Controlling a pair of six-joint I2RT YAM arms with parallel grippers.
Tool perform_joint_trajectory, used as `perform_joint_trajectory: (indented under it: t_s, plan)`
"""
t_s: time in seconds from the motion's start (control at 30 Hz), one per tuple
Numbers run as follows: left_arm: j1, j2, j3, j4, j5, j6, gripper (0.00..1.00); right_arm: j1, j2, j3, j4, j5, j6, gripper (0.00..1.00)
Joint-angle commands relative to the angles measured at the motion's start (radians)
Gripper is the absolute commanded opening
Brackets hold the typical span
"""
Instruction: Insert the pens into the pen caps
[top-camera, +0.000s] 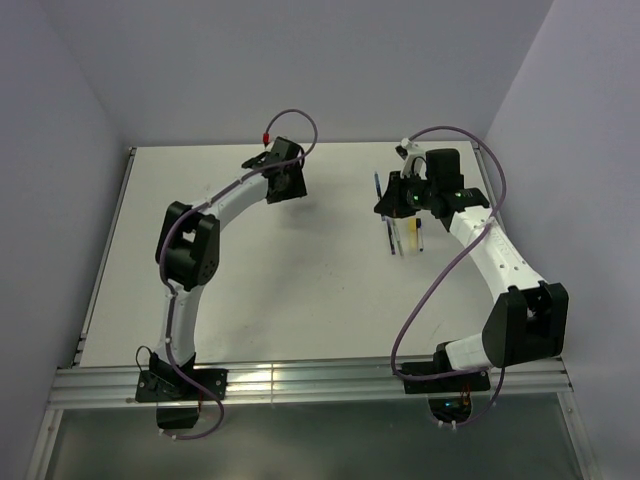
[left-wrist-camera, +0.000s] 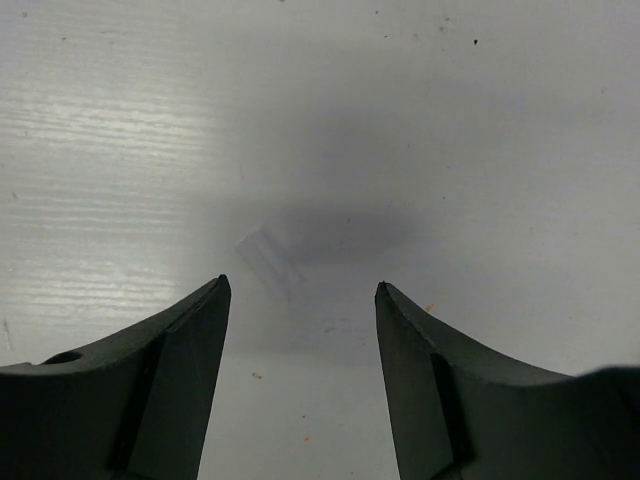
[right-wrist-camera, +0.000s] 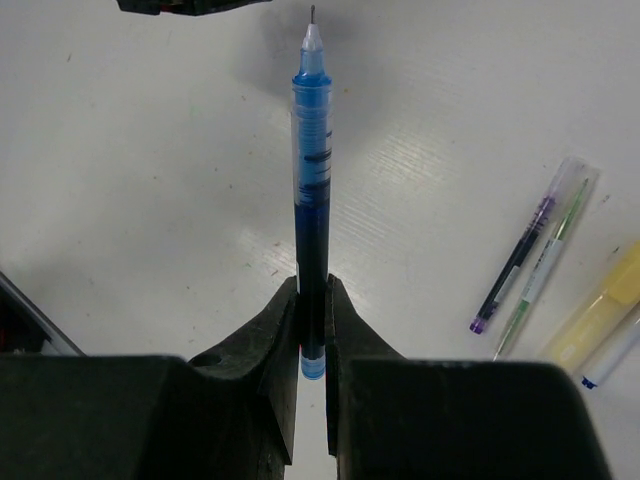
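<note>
The left gripper will next go down and turn so that its open fingers come along both sides of the pale translucent pen cap, since the cap lies slanted below them.
My right gripper is shut on a blue pen, gripping it near its back end. The bare tip points away from the wrist, above the table. From above, that gripper hangs at the right-middle of the table with the pen beside it. My left gripper is open with nothing between its fingers. A pale translucent pen cap lies blurred on the table just beyond its fingertips. From above, the left gripper hovers at the far middle of the table.
Several loose pens lie on the table right of the held pen: a purple one, a green one and a pale yellow tube cut off by the frame edge. From above they form a small cluster. Walls enclose the white table.
</note>
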Motion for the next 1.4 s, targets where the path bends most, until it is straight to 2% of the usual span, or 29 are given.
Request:
perform_joint_trajectory:
  t_s: [0.0,0.13,0.63,0.87,1.0,1.17,1.3,1.37]
  plan:
    - [-0.018,0.047,0.091,-0.017,-0.053,0.021,0.64,-0.008,-0.02,0.031,-0.013,0.025,-0.033,0.0]
    - [-0.028,0.11,0.135,-0.048,-0.078,0.032,0.62,-0.007,-0.004,0.037,-0.019,0.029,-0.033,0.0]
    - [-0.062,0.181,0.063,-0.102,-0.155,0.07,0.53,-0.011,-0.001,0.049,-0.037,0.023,-0.06,0.0]
    - [-0.05,0.228,0.106,-0.091,-0.164,0.103,0.53,-0.013,-0.001,0.061,-0.045,0.021,-0.057,0.0]
    - [-0.041,0.23,0.098,-0.085,-0.162,0.104,0.48,-0.013,0.002,0.067,-0.05,0.023,-0.065,0.0]
    - [-0.027,0.227,0.08,-0.094,-0.135,0.116,0.47,-0.013,0.008,0.073,-0.057,0.009,-0.064,0.0]
    - [-0.029,0.208,0.043,-0.082,-0.092,0.141,0.34,-0.014,0.014,0.077,-0.061,-0.011,-0.067,0.0]
    - [-0.022,0.205,0.028,-0.083,-0.067,0.141,0.31,-0.011,0.016,0.078,-0.064,-0.043,-0.064,0.0]
